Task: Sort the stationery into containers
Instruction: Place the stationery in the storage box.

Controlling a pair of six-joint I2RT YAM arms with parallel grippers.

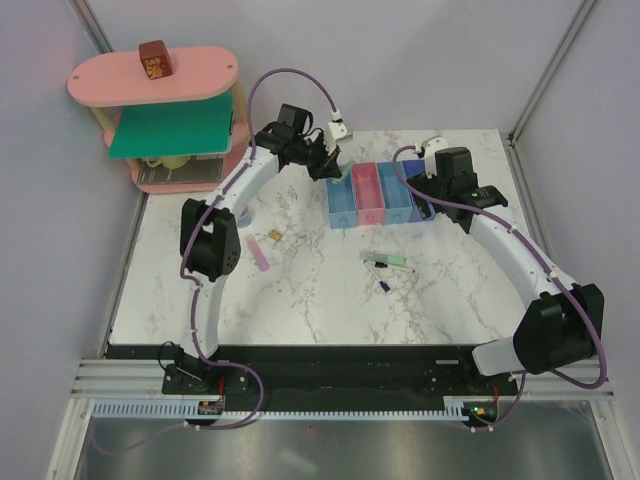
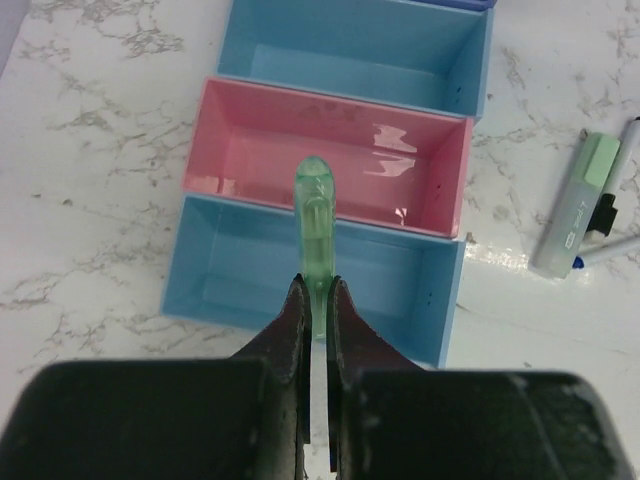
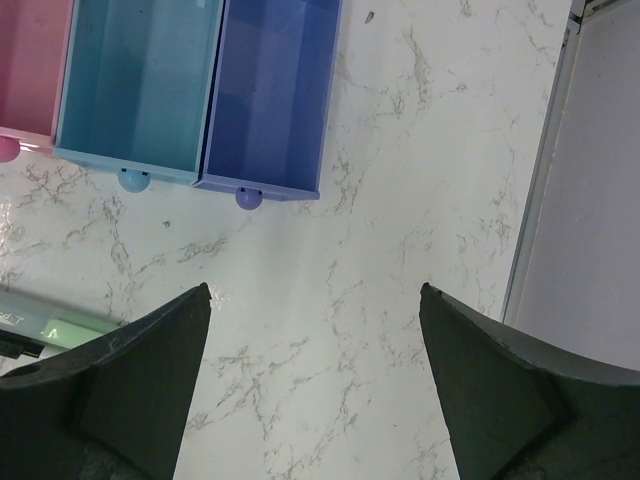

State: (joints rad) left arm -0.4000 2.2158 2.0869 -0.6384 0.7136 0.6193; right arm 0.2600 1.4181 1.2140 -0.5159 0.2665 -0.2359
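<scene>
The mint green bar in my left gripper should next go down into the near light blue bin beside the pink one.
My left gripper [image 1: 327, 162] [image 2: 318, 287] is shut on a translucent mint green bar [image 2: 313, 215] and holds it above the row of bins [image 1: 380, 195]. The bar's tip is over the wall between the near light blue bin [image 2: 230, 270] and the pink bin [image 2: 300, 140]. My right gripper [image 1: 470, 196] [image 3: 315, 290] is open and empty above bare table, just in front of the darker blue bin [image 3: 270, 90]. A grey-green marker [image 1: 392, 261] [image 2: 578, 205] [image 3: 50, 325] lies with two thin pens [image 2: 620, 215] in front of the bins. A lilac-pink bar [image 1: 259, 252] lies at left.
A tiny tan piece [image 1: 275, 236] and a bluish round piece [image 1: 243, 215] lie by the left arm. A short dark pen [image 1: 384, 286] lies mid-table. The pink oval shelf [image 1: 150, 80] with a brown block [image 1: 154, 60] stands at back left. A frame wall [image 3: 590, 200] runs along the right.
</scene>
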